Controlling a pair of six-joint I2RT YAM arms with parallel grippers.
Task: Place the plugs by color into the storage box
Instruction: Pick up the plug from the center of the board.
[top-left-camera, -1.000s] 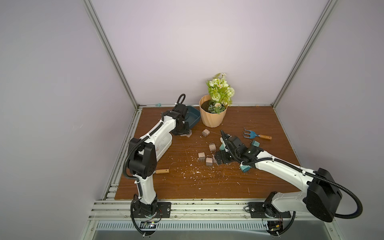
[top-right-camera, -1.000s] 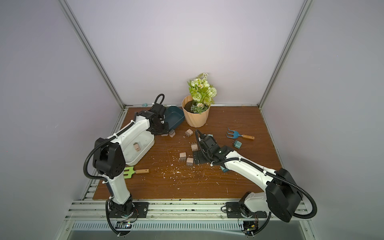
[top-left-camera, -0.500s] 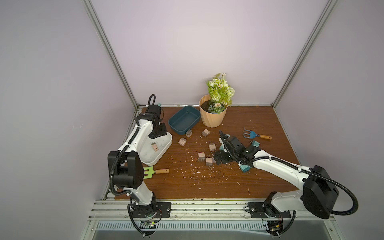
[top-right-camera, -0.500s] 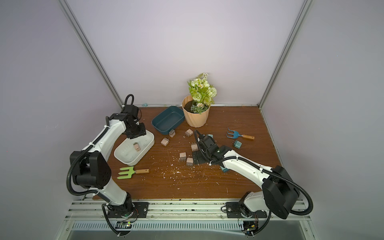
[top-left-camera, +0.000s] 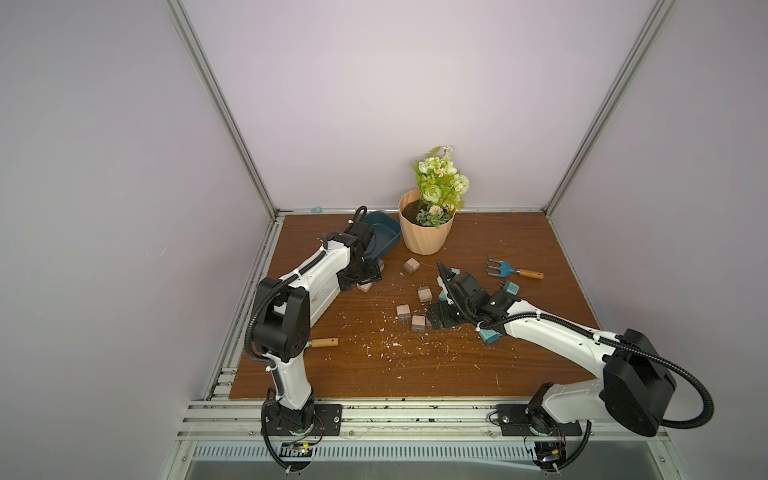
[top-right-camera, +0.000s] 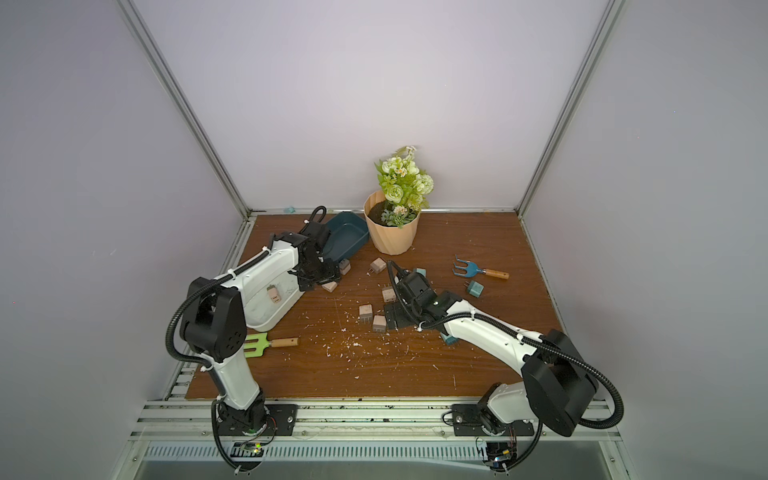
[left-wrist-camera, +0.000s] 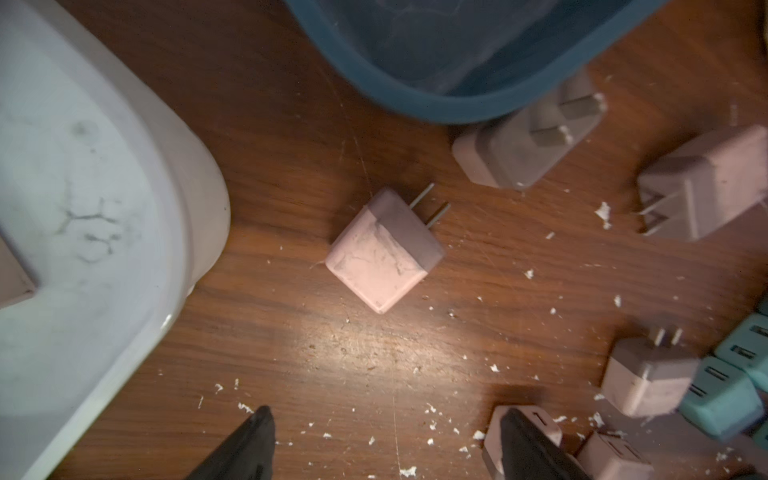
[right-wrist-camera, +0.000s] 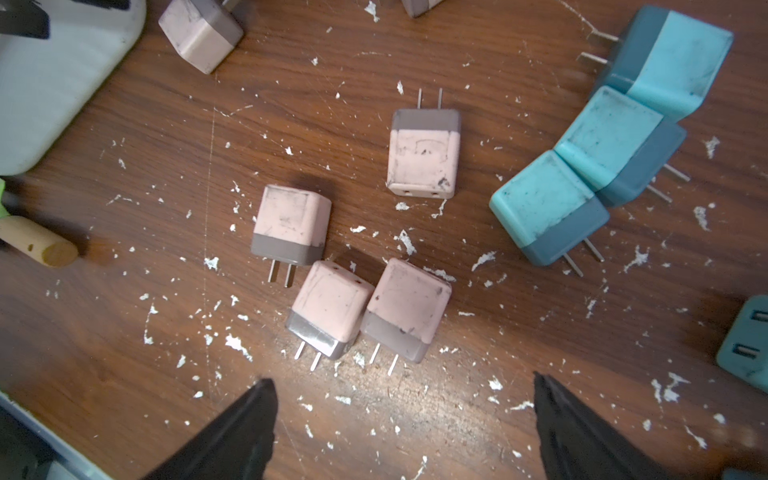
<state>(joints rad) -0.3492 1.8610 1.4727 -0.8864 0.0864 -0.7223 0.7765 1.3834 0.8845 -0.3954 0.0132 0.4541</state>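
My left gripper turns slightly and goes down and outward over the plug next, as the beige-pink plug (top-left-camera: 364, 286) (left-wrist-camera: 384, 249) lies below and outward of the open fingers.
My left gripper (top-left-camera: 360, 277) (left-wrist-camera: 386, 415) is open just above the table, with a beige-pink plug (left-wrist-camera: 384, 249) (top-left-camera: 364, 286) lying ahead of its fingers, between the white storage box (top-right-camera: 270, 328) (left-wrist-camera: 104, 208) and the teal storage box (top-left-camera: 384, 237) (left-wrist-camera: 457, 62). One pink plug (top-right-camera: 274, 295) lies in the white box. My right gripper (top-right-camera: 397, 318) (right-wrist-camera: 401, 378) is open and empty, low over three pink plugs (right-wrist-camera: 332, 311). Another pink plug (right-wrist-camera: 424, 153) and several teal plugs (right-wrist-camera: 548, 208) lie beyond them. More teal plugs (top-left-camera: 511, 287) are scattered around the right arm.
A flower pot (top-left-camera: 426, 237) stands at the back beside the teal box. A blue garden fork (top-left-camera: 513, 272) lies at the right and a green one (top-right-camera: 257, 345) at the left front. White flecks are strewn over the wooden table (top-left-camera: 415, 374).
The left arm was by the teal box, swung out over the white box half a second ago, and is back at the plugs by the teal box. The right arm has barely moved.
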